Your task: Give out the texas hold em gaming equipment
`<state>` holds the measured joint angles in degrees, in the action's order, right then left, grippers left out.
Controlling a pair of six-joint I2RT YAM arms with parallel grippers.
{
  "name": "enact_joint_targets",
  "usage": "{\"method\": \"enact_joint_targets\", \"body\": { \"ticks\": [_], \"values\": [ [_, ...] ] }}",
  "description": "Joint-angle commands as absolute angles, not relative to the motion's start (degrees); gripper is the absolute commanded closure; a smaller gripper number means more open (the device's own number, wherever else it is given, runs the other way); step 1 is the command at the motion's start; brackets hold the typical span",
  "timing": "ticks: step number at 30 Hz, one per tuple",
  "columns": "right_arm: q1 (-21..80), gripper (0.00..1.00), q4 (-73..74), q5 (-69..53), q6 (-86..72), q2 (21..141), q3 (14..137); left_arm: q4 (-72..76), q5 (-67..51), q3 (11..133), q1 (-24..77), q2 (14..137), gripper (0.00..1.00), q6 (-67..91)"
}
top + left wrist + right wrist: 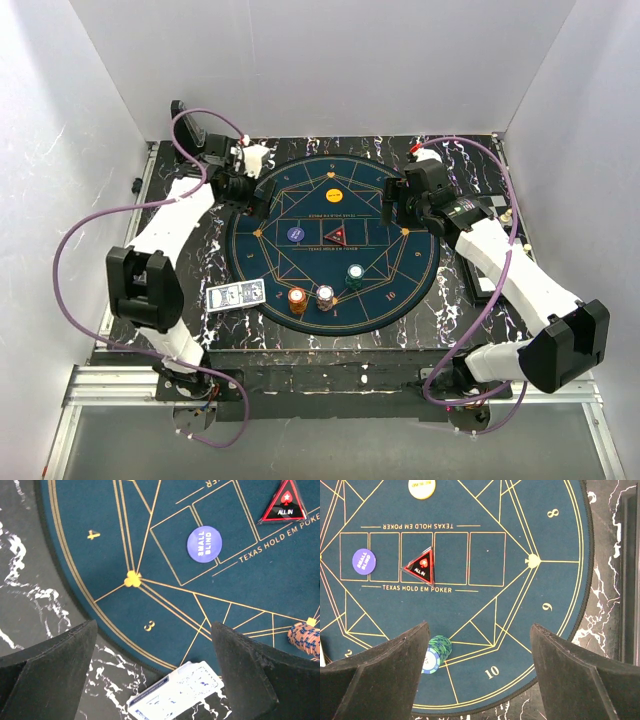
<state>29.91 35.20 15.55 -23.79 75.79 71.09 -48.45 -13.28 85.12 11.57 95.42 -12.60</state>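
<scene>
My left gripper needs to go to the right in the top view and down around the purple small-blind button [294, 233], because that button lies flat on the mat.
A round dark-teal poker mat [400, 270] lies mid-table. On it sit a purple small-blind button [294, 233], a yellow button [334, 193], the red-black triangular all-in marker [340, 236], and orange [297, 299], white [325, 297] and green [355, 274] chip stacks. A blue-white card deck [236, 294] lies on the marble just off the mat's left edge. My left gripper [250, 200] hovers open over the mat's left rim, with the deck [175, 692] below between its fingers. My right gripper [392, 205] hovers open over the mat's right side, the green stack [436, 652] by its left finger [385, 675].
White walls close in on the table's left, back and right. A black upright stand [190, 120] is at the back left corner. A black tray edge [630, 570] runs along the right of the mat. Purple cables loop around both arms.
</scene>
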Motion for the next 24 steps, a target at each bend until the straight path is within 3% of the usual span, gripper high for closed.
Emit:
{"method": "enact_joint_targets", "body": {
  "ticks": [1,12,24],
  "values": [
    [30.1,0.11,31.6,17.1,-23.2,75.6,72.4,-44.7,-15.5,89.0,14.0,99.1,0.02,-13.6],
    [28.0,0.12,28.2,14.0,-25.1,75.0,69.9,-41.9,-15.0,94.3,21.2,113.4,0.02,-17.7],
    [25.5,0.19,25.9,10.2,-26.3,74.1,66.4,-38.0,-15.8,93.4,24.3,118.1,0.03,-20.2]
  ]
}}
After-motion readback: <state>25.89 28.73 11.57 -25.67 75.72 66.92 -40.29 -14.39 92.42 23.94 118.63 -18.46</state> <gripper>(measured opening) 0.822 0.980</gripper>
